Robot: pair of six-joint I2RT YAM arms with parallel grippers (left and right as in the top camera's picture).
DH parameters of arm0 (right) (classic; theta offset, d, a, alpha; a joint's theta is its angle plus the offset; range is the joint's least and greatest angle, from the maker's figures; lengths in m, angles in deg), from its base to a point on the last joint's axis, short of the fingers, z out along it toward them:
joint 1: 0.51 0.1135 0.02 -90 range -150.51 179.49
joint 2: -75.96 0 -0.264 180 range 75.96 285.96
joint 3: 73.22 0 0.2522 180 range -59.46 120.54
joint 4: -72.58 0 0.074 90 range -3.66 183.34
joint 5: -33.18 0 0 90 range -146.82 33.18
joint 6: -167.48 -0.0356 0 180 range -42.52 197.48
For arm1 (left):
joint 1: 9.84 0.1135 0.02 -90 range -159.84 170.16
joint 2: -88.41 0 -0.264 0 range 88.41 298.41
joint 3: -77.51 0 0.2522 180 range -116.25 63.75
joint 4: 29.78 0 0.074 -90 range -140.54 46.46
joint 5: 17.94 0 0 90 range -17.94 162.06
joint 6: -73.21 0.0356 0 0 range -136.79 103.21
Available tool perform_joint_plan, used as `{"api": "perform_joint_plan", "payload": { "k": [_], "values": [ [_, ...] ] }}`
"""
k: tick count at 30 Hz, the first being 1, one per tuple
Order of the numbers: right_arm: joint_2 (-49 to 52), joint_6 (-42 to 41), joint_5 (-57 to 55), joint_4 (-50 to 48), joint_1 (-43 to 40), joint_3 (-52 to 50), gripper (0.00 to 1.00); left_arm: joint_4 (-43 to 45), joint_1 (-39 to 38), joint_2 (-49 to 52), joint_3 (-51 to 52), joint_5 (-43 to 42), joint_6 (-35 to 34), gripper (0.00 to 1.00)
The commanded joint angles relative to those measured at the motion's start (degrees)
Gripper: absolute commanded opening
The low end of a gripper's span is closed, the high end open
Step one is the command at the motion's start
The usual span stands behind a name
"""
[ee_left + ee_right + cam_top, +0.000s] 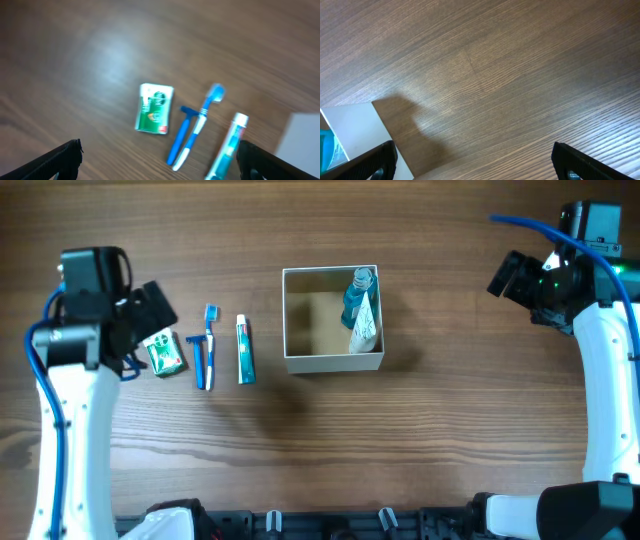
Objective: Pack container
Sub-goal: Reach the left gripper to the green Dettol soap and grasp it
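My left gripper should lower its two open fingers around the green-and-white packet (164,352) (155,108) next and close on its long sides, because the packet is below with those sides facing the fingers.
The container (296,320) is a square white-walled box with a tan inside, at the table's middle. A blue bottle (356,292) and a white tube (364,326) lie in its right side. Left of it lie a toothpaste tube (245,349), a toothbrush (210,338), a blue razor (199,358) and a green-and-white packet (164,352). My left gripper (150,315) is open above the packet (155,108); the left wrist view also shows the razor (181,130), toothbrush (200,120) and toothpaste (229,145). My right gripper (510,275) is open and empty, to the right of the container (355,127).
Dark wooden table top (320,440) all round. The arm bases stand at the front edge and a black rail runs along it.
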Motion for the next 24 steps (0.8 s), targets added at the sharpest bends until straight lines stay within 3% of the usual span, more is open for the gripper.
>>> {"api": "perform_joint_plan", "payload": {
  "k": [1,5,13,19,24],
  "values": [
    [0.7,-0.5,0.3,0.0,-0.1,0.6,1.00,-0.3,5.8,5.9,-1.1,-7.1,2.3,1.00],
    [0.7,-0.5,0.3,0.0,-0.1,0.6,1.00,-0.3,8.8,12.7,-1.1,-13.9,7.5,1.00],
    [0.7,-0.5,0.3,0.0,-0.1,0.6,1.00,1.3,9.5,26.8,-1.1,-14.0,9.2,1.00],
    [0.7,-0.5,0.3,0.0,-0.1,0.6,1.00,3.0,9.1,32.1,-1.1,-14.0,9.3,1.00],
    [0.7,-0.5,0.3,0.0,-0.1,0.6,1.00,6.3,9.1,34.3,-1.1,-18.9,13.5,1.00]
  ]
}}
